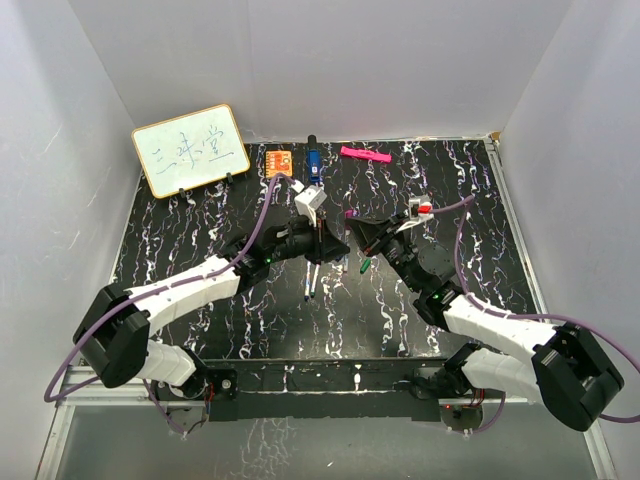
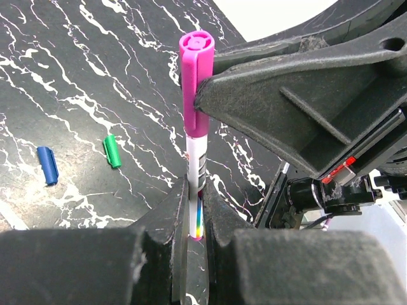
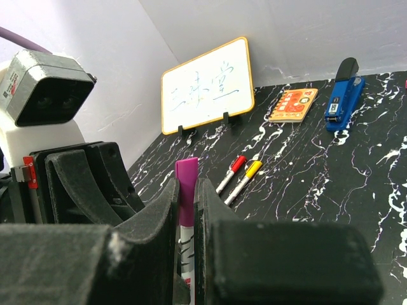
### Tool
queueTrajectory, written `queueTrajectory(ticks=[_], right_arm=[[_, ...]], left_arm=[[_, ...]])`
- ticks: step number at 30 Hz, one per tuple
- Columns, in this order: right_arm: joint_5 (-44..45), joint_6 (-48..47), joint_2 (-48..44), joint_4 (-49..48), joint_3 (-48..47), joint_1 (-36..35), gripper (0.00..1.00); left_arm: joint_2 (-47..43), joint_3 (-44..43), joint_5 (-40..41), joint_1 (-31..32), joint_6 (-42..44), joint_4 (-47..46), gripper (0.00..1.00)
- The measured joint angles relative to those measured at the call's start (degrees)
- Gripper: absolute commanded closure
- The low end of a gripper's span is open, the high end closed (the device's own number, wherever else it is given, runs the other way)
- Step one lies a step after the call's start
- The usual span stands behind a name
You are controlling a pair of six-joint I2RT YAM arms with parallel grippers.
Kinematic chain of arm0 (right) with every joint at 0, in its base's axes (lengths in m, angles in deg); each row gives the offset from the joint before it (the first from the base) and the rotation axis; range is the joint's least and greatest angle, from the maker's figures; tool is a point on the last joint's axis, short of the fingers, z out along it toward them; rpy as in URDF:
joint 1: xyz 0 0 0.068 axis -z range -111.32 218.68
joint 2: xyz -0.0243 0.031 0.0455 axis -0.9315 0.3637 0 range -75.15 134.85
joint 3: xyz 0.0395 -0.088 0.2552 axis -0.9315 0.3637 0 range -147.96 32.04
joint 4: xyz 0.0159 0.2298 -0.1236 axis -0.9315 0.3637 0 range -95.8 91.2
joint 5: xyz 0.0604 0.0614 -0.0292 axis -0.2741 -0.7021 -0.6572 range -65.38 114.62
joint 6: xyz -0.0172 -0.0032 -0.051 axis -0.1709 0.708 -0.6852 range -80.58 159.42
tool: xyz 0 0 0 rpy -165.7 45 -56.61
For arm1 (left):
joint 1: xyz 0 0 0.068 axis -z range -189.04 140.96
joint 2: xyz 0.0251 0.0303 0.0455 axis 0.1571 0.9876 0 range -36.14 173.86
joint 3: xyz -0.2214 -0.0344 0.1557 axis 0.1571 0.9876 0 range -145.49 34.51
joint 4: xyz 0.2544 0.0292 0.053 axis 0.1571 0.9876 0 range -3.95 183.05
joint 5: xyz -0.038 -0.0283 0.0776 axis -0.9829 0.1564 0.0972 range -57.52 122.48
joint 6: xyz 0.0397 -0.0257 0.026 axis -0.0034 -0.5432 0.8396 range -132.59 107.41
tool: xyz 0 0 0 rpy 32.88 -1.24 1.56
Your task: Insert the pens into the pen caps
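Observation:
The left gripper moves to the left in the top view next, down beside the yellow-capped pen, and releases, with the purple cap on the white pen (image 2: 195, 166).
A white pen (image 2: 195, 166) stands between my two grippers with a purple pen cap (image 2: 196, 82) on its top end. My left gripper (image 2: 196, 194) is shut on the lower barrel. My right gripper (image 3: 186, 190) is shut on the purple cap (image 3: 187, 181), with the white barrel (image 3: 186, 251) below it. In the top view the left gripper (image 1: 332, 244) and right gripper (image 1: 360, 233) meet tip to tip over mid-table. A green cap (image 2: 112, 150) and a blue cap (image 2: 47, 164) lie loose on the table. A red-capped pen (image 3: 230, 173) and a yellow-capped pen (image 3: 245, 179) lie side by side.
At the back stand a small whiteboard (image 1: 190, 148), an orange notepad (image 1: 279, 161), a blue stapler (image 1: 313, 160) and a pink marker (image 1: 364, 154). White walls close in the black marbled table (image 1: 200, 300) on three sides.

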Motion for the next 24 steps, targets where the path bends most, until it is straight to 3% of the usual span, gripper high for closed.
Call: queueTrajectory(ticks=[11,24], right_arm=[[-0.3,-0.4,2.5,1.1,-3.0,0.3,1.00],[1.1,-0.2,3.1,4.1,-4.3,-0.1,1.00]], left_arm=[[0.0,-3.8,4.9,-0.4,1.1,5.9,1.00],[0.2,-3.8,3.7,-3.2,0.7,6.6,1.00]])
